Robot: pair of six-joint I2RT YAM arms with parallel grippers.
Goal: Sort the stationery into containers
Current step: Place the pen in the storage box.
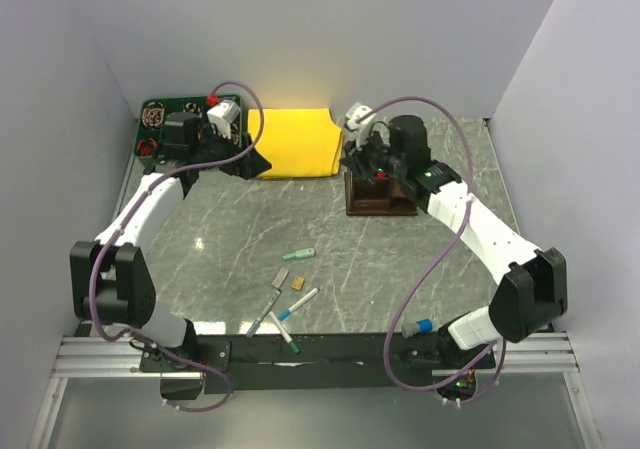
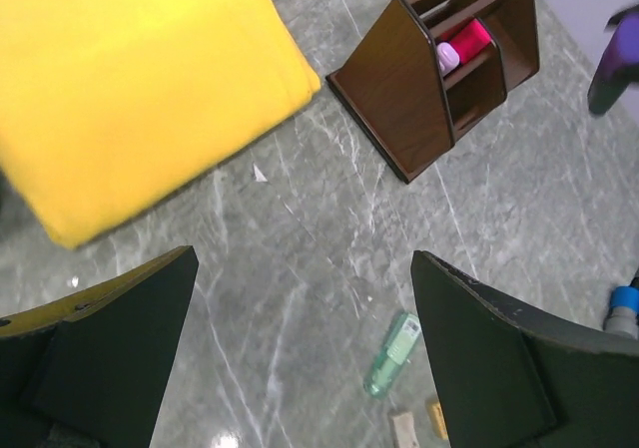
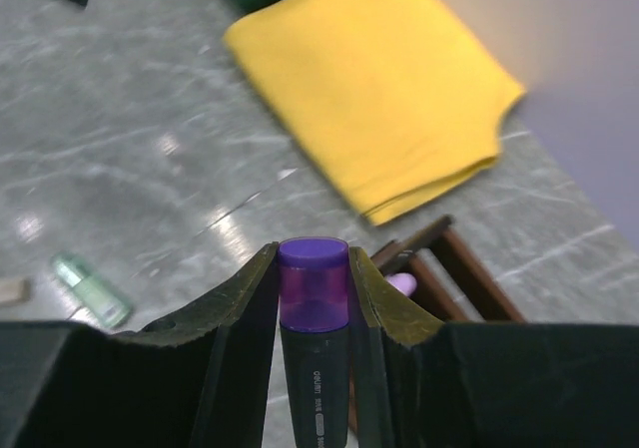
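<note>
The right gripper comes down over that section [image 1: 381,176] [image 3: 417,290] of the organiser next, since it already holds the pink marker, and releases the purple-capped marker beside the pink one.
My right gripper [image 3: 314,260] is shut on a purple-capped marker [image 3: 314,286] and holds it just above the dark brown wooden organiser [image 3: 454,266], which stands at the back right [image 1: 380,199]. A pink marker [image 2: 467,39] lies in one compartment. My left gripper [image 2: 305,348] is open and empty, hovering near the yellow cloth [image 1: 295,141]. A green marker [image 1: 299,255], a tan block [image 1: 283,277], a yellow block [image 1: 298,283] and several thin pens [image 1: 298,304] lie loose mid-table. A blue-capped marker [image 1: 418,326] lies by the right arm's base.
A green tray [image 1: 165,119] with coiled round items sits at the back left behind the left arm. White walls close in the table on three sides. The black rail [image 1: 320,354] runs along the near edge.
</note>
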